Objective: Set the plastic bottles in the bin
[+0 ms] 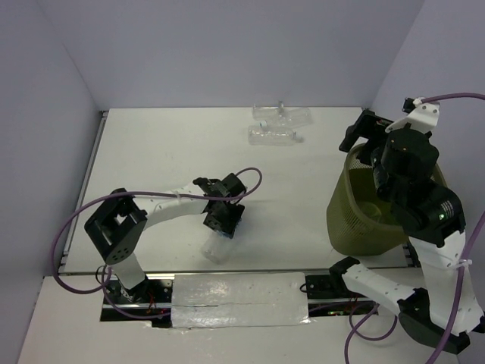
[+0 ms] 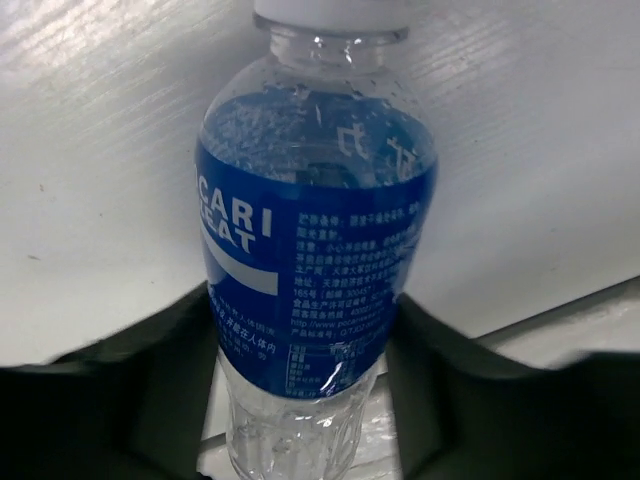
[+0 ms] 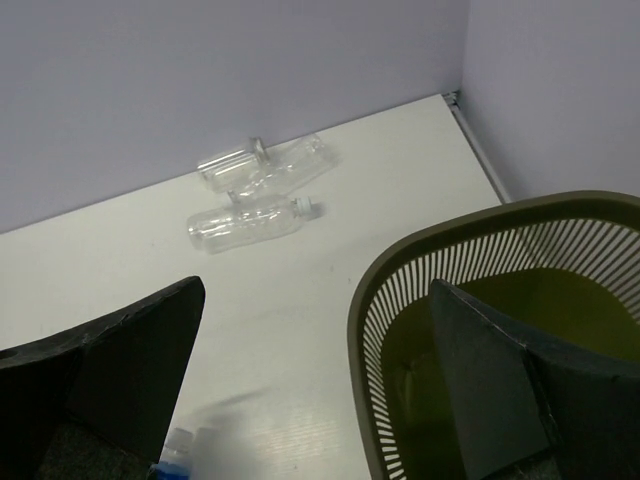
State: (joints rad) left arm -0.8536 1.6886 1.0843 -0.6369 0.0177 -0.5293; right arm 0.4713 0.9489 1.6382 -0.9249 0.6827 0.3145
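Note:
My right gripper will next swing to the left in the top view and onto the blue-labelled bottle's neck (image 3: 177, 454), where my left gripper leaves space.
My left gripper (image 1: 224, 217) is shut on the blue-labelled, white-capped plastic bottle (image 1: 217, 248) near the table's front edge. In the left wrist view the bottle (image 2: 315, 230) fills the frame, with the dark fingers (image 2: 150, 380) against its lower sides. Three clear unlabelled bottles (image 1: 274, 136) lie at the back of the table, also seen in the right wrist view (image 3: 245, 222). The olive-green mesh bin (image 1: 337, 216) stands at the right. My right gripper (image 1: 362, 135) is open and empty above the bin's far rim (image 3: 420, 262).
Lilac walls enclose the table at the back and both sides. A metal rail (image 1: 85, 182) runs along the left edge. A taped white panel (image 1: 239, 299) lies at the front between the arm bases. A purple cable (image 1: 250, 178) loops by the left wrist.

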